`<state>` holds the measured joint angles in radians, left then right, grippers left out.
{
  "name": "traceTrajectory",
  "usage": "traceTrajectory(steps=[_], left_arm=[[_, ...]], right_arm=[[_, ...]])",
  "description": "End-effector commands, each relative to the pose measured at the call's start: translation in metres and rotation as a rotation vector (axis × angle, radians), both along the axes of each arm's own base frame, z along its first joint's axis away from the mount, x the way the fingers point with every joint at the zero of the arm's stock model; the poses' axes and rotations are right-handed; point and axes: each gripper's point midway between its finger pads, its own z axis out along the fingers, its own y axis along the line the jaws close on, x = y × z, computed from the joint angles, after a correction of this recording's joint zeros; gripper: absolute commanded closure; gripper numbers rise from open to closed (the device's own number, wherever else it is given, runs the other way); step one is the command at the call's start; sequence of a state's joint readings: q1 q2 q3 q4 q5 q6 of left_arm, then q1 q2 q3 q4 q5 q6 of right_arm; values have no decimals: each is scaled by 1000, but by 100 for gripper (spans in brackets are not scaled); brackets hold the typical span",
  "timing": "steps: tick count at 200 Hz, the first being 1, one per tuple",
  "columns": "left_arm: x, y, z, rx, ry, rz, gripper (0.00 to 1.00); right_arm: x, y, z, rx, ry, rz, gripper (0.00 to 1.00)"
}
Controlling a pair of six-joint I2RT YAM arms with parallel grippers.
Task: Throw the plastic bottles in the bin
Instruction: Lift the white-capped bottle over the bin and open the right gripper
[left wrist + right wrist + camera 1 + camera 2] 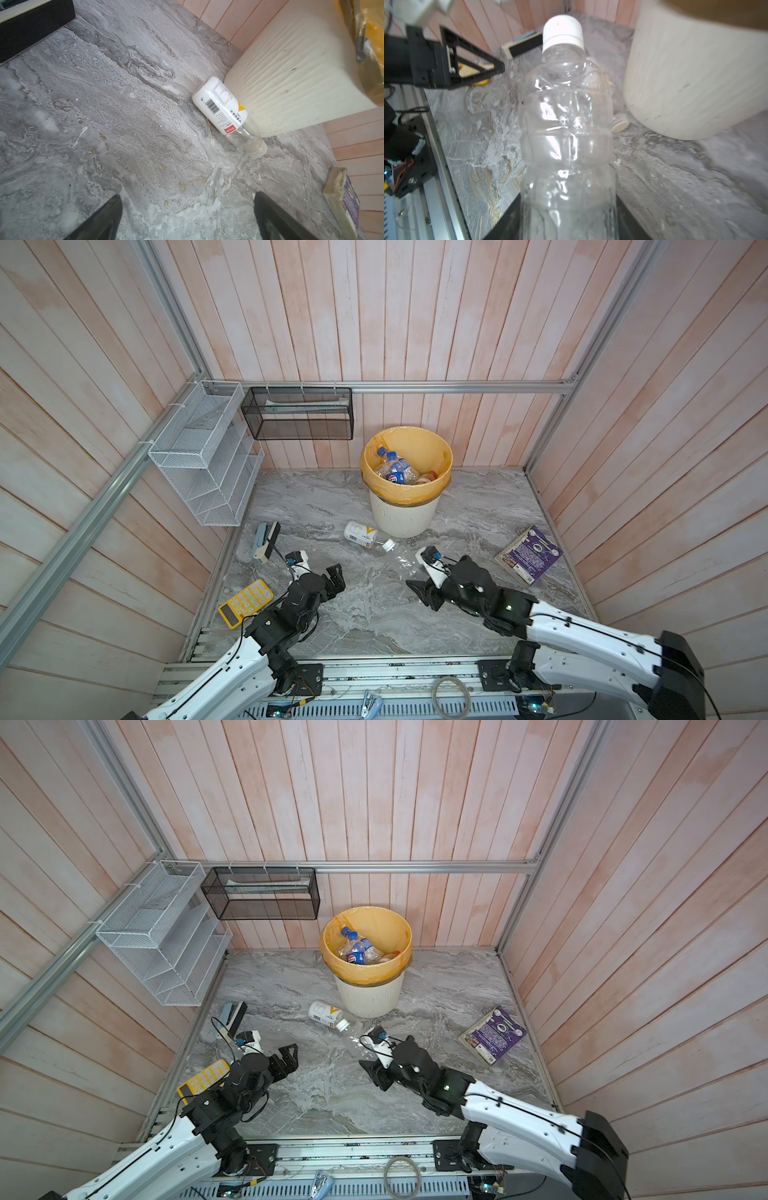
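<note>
My right gripper will rise above the bin's yellow rim, reach outward and let go of the bottle, because the bin's opening (pixel 412 460) is outward of the gripper and higher.
A clear plastic bottle (pixel 566 128) with a white cap stands between the fingers of my right gripper (pixel 568 195), which is shut on its lower body. In both top views this bottle (pixel 403 562) (pixel 355 1038) points from the right gripper (pixel 415 572) (pixel 370 1052) toward the bin (pixel 405 514) (pixel 370 996). A white-labelled bottle (pixel 360 533) (pixel 326 1013) (pixel 220 106) lies on the floor against the bin's base (pixel 291 83). Several bottles (pixel 395 468) (pixel 357 950) lie inside the bin. My left gripper (pixel 336 574) (pixel 288 1054) (pixel 188 195) is open and empty over bare floor.
A purple book (pixel 530 553) (pixel 342 203) lies at the right wall. A yellow calculator (pixel 246 601) (pixel 203 1079) sits by the left arm, and a grey and black stapler-like tool (pixel 266 541) behind it. A white wire rack (pixel 199 456) and a black mesh basket (pixel 297 412) hang on the walls.
</note>
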<state>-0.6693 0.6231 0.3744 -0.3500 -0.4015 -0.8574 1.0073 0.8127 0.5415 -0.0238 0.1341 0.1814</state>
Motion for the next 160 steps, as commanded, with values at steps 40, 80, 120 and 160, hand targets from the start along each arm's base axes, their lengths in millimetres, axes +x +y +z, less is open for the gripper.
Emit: traceTrajectory(steps=[40,80,120,160], left_arm=[[10,-10,1,-1,-8,-18,0],[15,-21,0,-14,5,-52,0],[15,-26,3,-15,27,-69,0],[10,-20,2,-19,20,-58,0]], right_arm=[[23,-98,132,208,-320,-427,62],[104,-61,187,104,-326,-374,63],[205,-11,165,-104,-94,-300,51],[208,-43,182,-63,-136,-423,0]])
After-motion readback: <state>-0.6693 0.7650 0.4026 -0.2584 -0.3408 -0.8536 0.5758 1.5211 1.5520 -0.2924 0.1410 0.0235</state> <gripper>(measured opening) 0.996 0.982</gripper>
